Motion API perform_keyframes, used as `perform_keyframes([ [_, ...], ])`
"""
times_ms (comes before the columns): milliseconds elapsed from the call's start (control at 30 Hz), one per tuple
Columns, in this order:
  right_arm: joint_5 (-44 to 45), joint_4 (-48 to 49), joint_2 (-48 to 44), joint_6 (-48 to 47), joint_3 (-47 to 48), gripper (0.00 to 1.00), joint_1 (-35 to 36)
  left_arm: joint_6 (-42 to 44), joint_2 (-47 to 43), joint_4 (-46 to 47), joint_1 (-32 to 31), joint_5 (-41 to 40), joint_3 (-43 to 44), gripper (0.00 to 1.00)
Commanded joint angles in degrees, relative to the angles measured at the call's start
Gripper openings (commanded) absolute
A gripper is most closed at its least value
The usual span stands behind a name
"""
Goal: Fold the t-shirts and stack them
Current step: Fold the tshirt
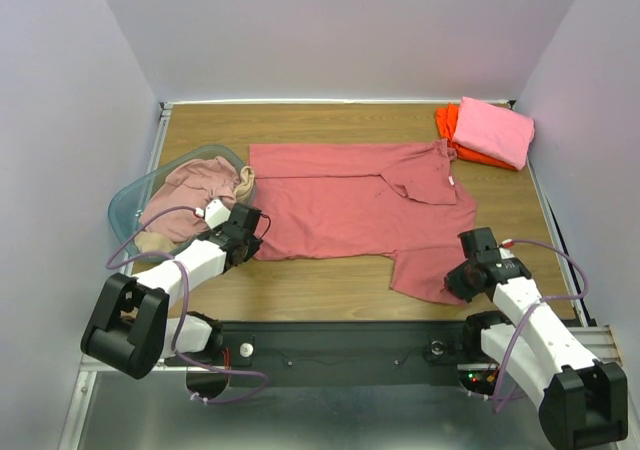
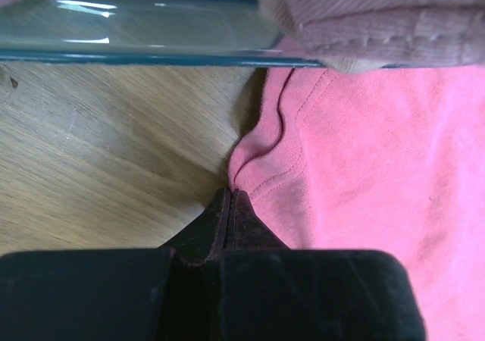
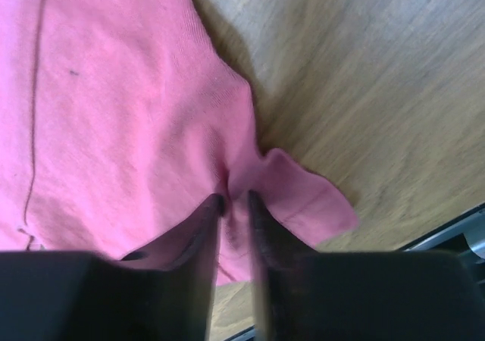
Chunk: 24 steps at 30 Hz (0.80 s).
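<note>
The corner on the shirt's near edge goes outward along the basket's rim with my left gripper next and is released there, because the shirt's near half lies unfolded.
The large salmon-red t-shirt (image 1: 350, 205) lies spread flat across the middle of the table. My left gripper (image 1: 252, 232) is at its near left corner, and in the left wrist view the jaws (image 2: 229, 193) are shut on the shirt's edge (image 2: 379, 189). My right gripper (image 1: 455, 278) is at the near right sleeve. In the right wrist view the gripper (image 3: 233, 198) pinches a fold of the shirt (image 3: 114, 114). A folded bright pink shirt (image 1: 495, 130) lies on an orange one (image 1: 448, 122) at the far right. A pale pink shirt (image 1: 195, 195) and a beige one (image 1: 245, 180) sit in the basket.
The translucent blue-green basket (image 1: 125, 205) stands at the left, just beyond my left gripper; its rim shows in the left wrist view (image 2: 151, 30). Bare wooden table (image 1: 320, 275) lies between the shirt and the black rail at the near edge (image 1: 340, 345).
</note>
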Motion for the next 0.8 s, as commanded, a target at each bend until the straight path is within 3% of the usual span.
perform_keyframes([
  [0,2.1,1.2,0.4,-1.4,0.4,0.15,-0.1,0.3,-2.0,-0.9,0.2,-1.1,0.9,0.0],
  [133,2.9,3.0,-0.3,-3.1,1.6,0.01,-0.1,0.1,-3.1,-2.4,0.2,-1.3,1.3,0.0],
  [467,7.8,6.1,0.5,-7.2,10.2,0.0,-0.2,-0.4,-7.7,-6.5,0.3,-1.9,3.0,0.0],
  [767,8.4,16.9,6.4,-9.9,15.9,0.0,-0.1,0.3,-6.3,-6.5,0.8,-2.5,7.5,0.0],
])
